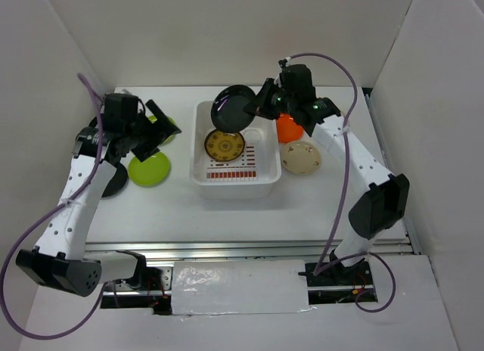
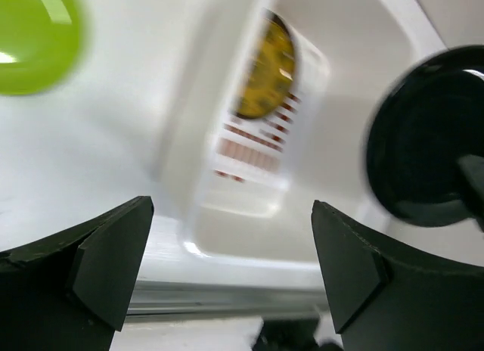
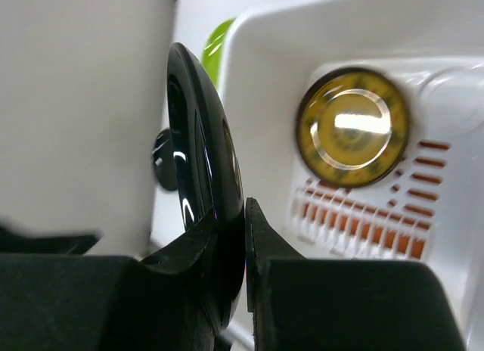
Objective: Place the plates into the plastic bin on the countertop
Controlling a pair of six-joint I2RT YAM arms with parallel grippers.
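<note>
The black plate hangs high, so my right gripper needs to lower it inside the bin, over the patterned yellow-brown one.
The white plastic bin stands mid-table with a patterned yellow-brown plate lying in it; both also show in the right wrist view, bin and plate. My right gripper is shut on the rim of a glossy black plate, held tilted above the bin's far edge; that plate shows on edge between the fingers. My left gripper is open and empty, above a lime green plate left of the bin. An orange plate and a cream plate lie right of the bin.
A second lime green plate is partly hidden behind my left gripper. A black plate lies under my left arm. White walls close in left, right and behind. The metal rail runs along the front edge.
</note>
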